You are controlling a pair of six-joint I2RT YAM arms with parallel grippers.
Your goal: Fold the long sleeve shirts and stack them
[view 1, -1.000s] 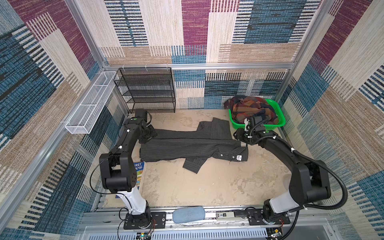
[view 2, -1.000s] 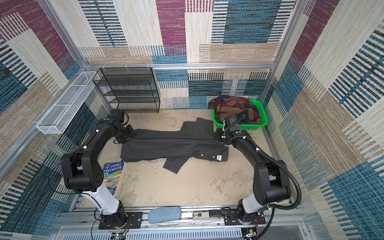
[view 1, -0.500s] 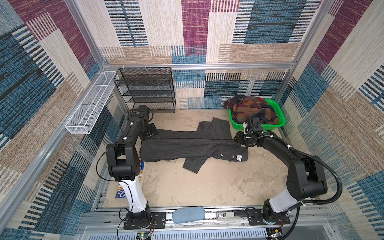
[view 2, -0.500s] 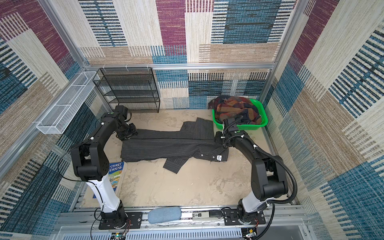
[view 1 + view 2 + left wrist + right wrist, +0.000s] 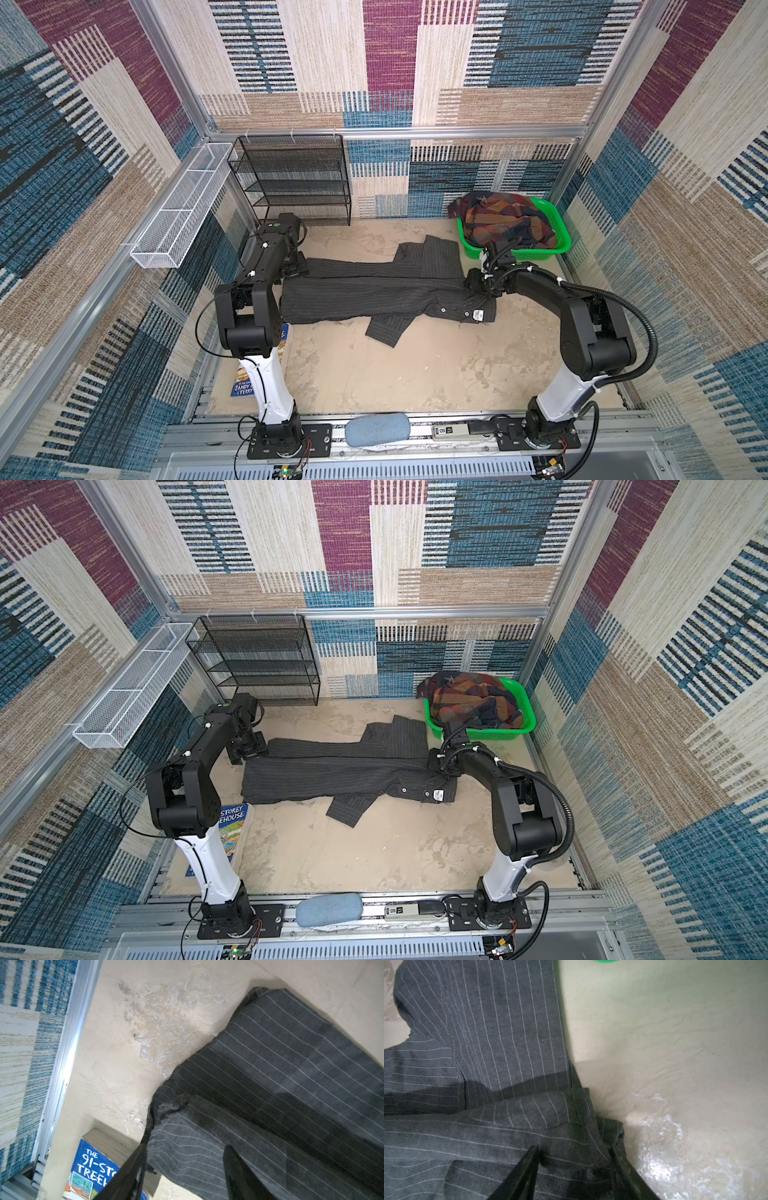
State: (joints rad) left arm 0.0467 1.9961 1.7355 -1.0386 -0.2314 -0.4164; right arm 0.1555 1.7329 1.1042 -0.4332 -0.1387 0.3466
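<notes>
The top layer's hem corner (image 5: 293, 281) (image 5: 180, 1104) is just outward and below, and my open fingers are short of it. My left gripper needs to move gently outward and down next.
A dark charcoal pinstriped shirt (image 5: 374, 299) (image 5: 340, 775) lies spread flat across the table, collar to the right, one sleeve folded toward the front. My left gripper (image 5: 296, 268) (image 5: 249, 750) is low at its left hem corner; in the left wrist view the gripper (image 5: 185, 1167) is open, its jaws straddling that corner of cloth (image 5: 270, 1084). My right gripper (image 5: 478, 286) (image 5: 440, 766) sits at the shirt's far right shoulder. It stands open (image 5: 573, 1159) over rumpled cloth (image 5: 488, 1043). The plaid shirt (image 5: 503, 220) (image 5: 469, 700) is heaped in the green basket (image 5: 540, 253) (image 5: 498, 733).
A black mesh shelf (image 5: 295, 178) stands at the back left, with a white wire basket (image 5: 178, 208) on the left wall. A blue book (image 5: 232, 825) (image 5: 91, 1167) lies by the left arm's base. A grey-blue pad (image 5: 376, 428) rests on the front rail.
The left arm's elbow swung back and away from the left wall while its gripper stayed near the hem corner. The right arm shifted slightly. The charcoal shirt has not moved.
</notes>
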